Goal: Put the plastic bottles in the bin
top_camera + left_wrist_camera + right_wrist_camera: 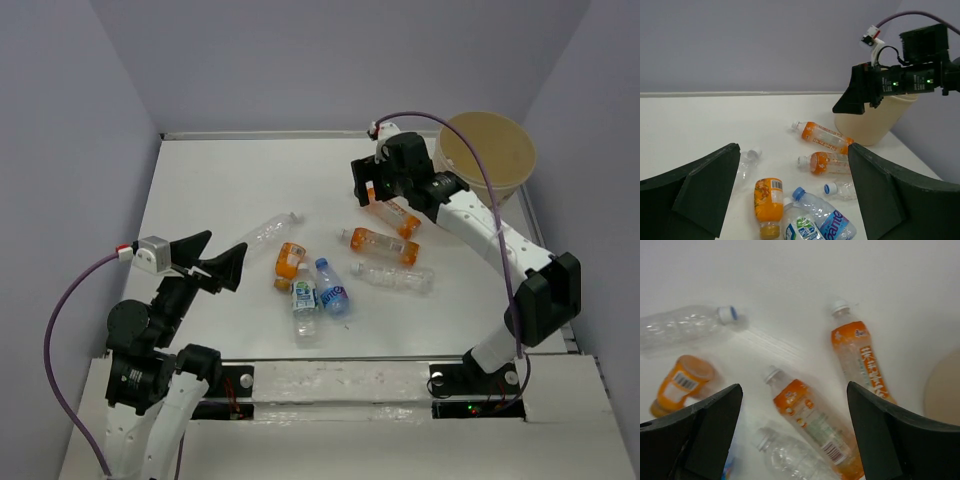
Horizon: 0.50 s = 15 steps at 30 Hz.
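I will next lower my right gripper over the label of the orange bottle by the bin, near the bottle's cap, with a finger on each side. The bare table there leaves room for both fingers.
Several plastic bottles lie on the white table. A clear one (265, 231) lies at the left. A small orange one (289, 262), a green-label one (304, 297) and a blue-label one (332, 290) lie together. Two orange ones (380, 244) (400, 215) and a clear one (393, 277) lie to the right. The tan bin (487, 150) stands at the back right. My right gripper (368, 192) (794, 387) is open and empty, above the orange bottles (812, 415) (860, 360). My left gripper (222, 250) (794, 150) is open and empty, left of the cluster (767, 202).
Grey walls close the table on three sides. The bin (875, 120) stands close to the right wall, with the right arm (910, 80) in front of its rim. The table's front edge runs just before the arm bases.
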### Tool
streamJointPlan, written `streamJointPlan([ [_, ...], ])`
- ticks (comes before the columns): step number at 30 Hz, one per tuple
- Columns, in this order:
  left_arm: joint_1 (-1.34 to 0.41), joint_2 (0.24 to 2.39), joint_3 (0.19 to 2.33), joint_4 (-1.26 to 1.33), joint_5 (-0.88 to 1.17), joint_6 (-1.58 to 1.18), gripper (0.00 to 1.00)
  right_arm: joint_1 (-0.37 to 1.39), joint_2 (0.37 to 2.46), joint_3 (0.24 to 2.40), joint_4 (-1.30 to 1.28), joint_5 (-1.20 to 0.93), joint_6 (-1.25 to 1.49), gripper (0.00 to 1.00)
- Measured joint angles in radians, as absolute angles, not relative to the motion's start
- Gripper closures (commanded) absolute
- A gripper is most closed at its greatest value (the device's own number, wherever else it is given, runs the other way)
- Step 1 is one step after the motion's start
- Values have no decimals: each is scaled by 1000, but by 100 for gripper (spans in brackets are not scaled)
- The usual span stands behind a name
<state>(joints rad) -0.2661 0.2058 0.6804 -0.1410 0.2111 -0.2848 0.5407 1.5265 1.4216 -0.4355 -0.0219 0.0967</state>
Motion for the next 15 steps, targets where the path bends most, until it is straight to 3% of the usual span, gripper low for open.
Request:
streamJointPlan([
  [7,-266,206,680,-141,212,-284,1,537,1707,1473,-499,243,-72,7],
  [15,-266,206,678,-141,209,-285,1,535,1861,1535,-525,378,-186,6],
])
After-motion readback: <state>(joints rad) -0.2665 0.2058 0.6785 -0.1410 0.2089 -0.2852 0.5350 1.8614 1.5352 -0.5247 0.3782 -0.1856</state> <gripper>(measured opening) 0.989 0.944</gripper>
